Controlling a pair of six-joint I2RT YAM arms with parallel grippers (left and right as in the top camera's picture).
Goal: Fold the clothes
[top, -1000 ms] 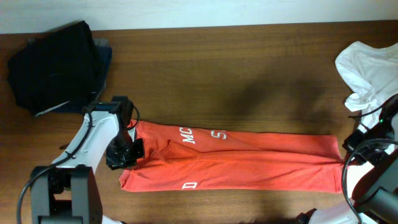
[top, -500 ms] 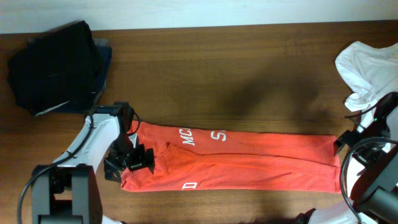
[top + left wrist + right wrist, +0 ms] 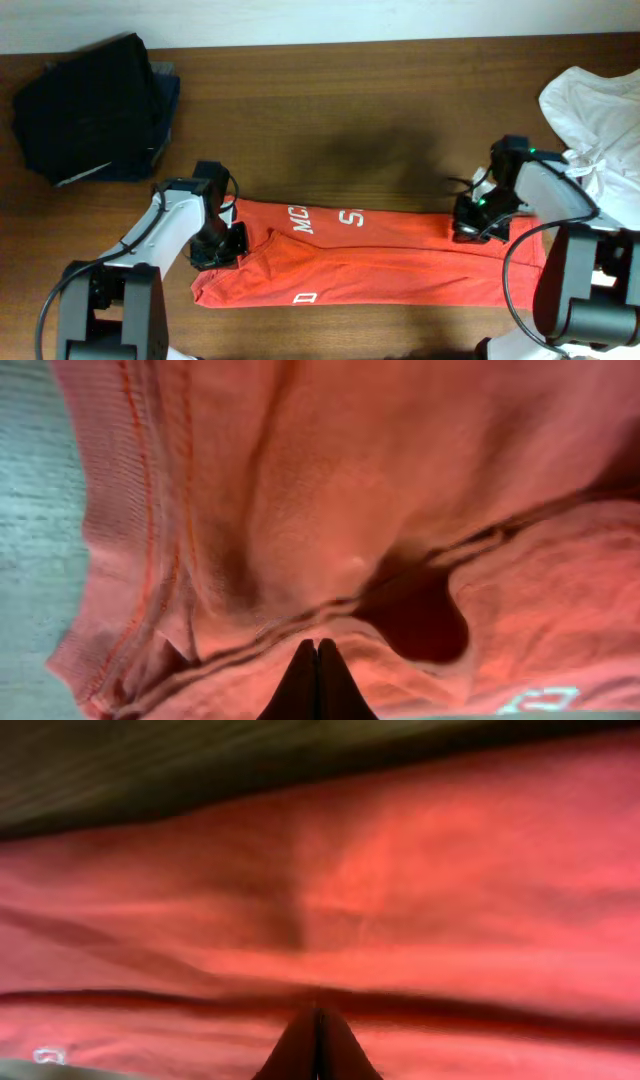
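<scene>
The shirt under my shut, empty left gripper needs to slide outward next, toward the bare table behind the shirt [image 3: 262,184], and then I need to lift off it, because the shirt is at the front of the table.
The red-orange T-shirt [image 3: 400,265] lies folded into a long band across the front of the table, white letters showing near its left end. My left gripper [image 3: 216,246] is down on the shirt's left end. In the left wrist view its fingers [image 3: 317,682] are shut together, empty, on top of the red cloth [image 3: 330,510]. My right gripper [image 3: 474,224] is on the shirt's upper edge near the right end. In the right wrist view its fingers [image 3: 317,1048] are shut together at a dark fold line in the red cloth [image 3: 400,880].
A dark folded pile [image 3: 90,105] sits at the back left corner. A plain white garment [image 3: 595,115] lies bunched at the right edge, just behind my right arm. Bare wooden table [image 3: 350,120] lies behind the shirt.
My right arm has swung in from the table's right edge onto the shirt's upper right part. My left gripper has shifted slightly on the shirt's left end.
</scene>
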